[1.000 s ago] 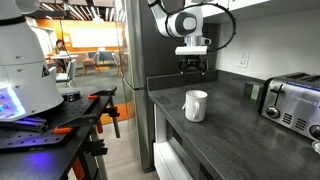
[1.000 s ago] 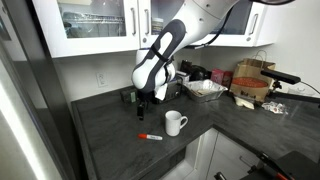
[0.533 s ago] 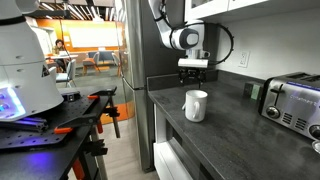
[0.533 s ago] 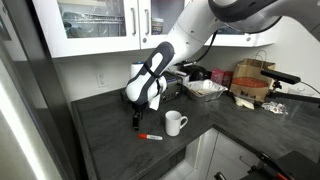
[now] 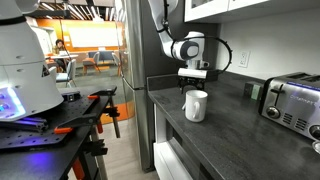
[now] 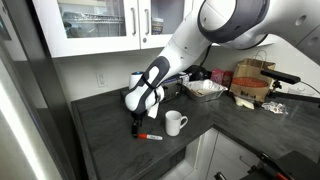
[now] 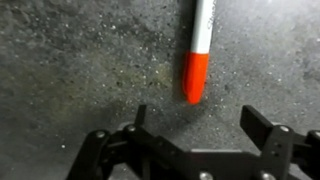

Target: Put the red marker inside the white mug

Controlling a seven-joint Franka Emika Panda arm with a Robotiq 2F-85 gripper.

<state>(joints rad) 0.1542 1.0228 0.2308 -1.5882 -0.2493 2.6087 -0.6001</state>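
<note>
My gripper shifts toward the marker (image 7: 199,52) next and lowers its open fingers around the marker's red cap end (image 7: 195,78), which lies below and just beyond the fingers.
The red marker (image 7: 199,52) lies flat on the dark grey counter, white barrel with a red cap; the cap end points at my gripper (image 7: 198,122) in the wrist view. It also shows in an exterior view (image 6: 151,136), left of the white mug (image 6: 176,123). My gripper (image 6: 138,124) is open and empty, low over the counter just beside the marker's end, not around it. The glossy white mug (image 5: 195,105) stands upright in front of the gripper (image 5: 192,84) in an exterior view; the marker is hidden there.
A chrome toaster (image 5: 291,101) stands on the counter. A tray (image 6: 205,89) and a paper bag (image 6: 255,82) sit at the back. White cabinets (image 6: 100,25) hang above. The counter edge (image 5: 165,118) drops off near the mug.
The gripper has come down toward the counter and moved nearer the marker. The mug and marker have not moved.
</note>
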